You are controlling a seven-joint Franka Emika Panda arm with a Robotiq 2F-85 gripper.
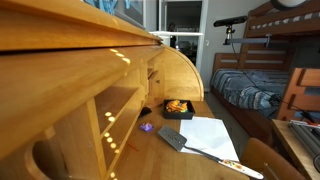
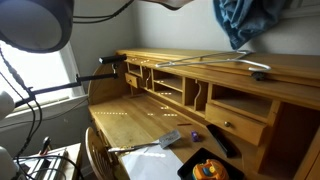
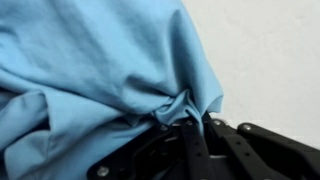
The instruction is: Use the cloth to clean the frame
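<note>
My gripper should next move down past the thin flat object onto the desk's top board (image 2: 288, 64) and let go of the bunched fold, because the board is open below.
A light blue cloth (image 3: 100, 70) fills most of the wrist view, bunched and pinched between my gripper's (image 3: 190, 118) black fingers. In an exterior view the same blue cloth (image 2: 245, 22) hangs from above, over the top of the wooden roll-top desk (image 2: 160, 110). My gripper is hidden there, past the picture's top edge. A thin flat object (image 2: 245, 66) lies on the desk's top board just below the cloth. I cannot tell whether it is the frame. The cloth hangs a little above it.
On the desk surface lie a white sheet of paper (image 1: 205, 135), a grey scraper-like tool (image 1: 175, 138), a black tray with orange contents (image 1: 178, 107) and a small purple item (image 1: 146, 127). A bunk bed (image 1: 260, 75) stands behind. A chair back (image 2: 95, 150) and a boom stand (image 2: 100, 75) stand by the desk.
</note>
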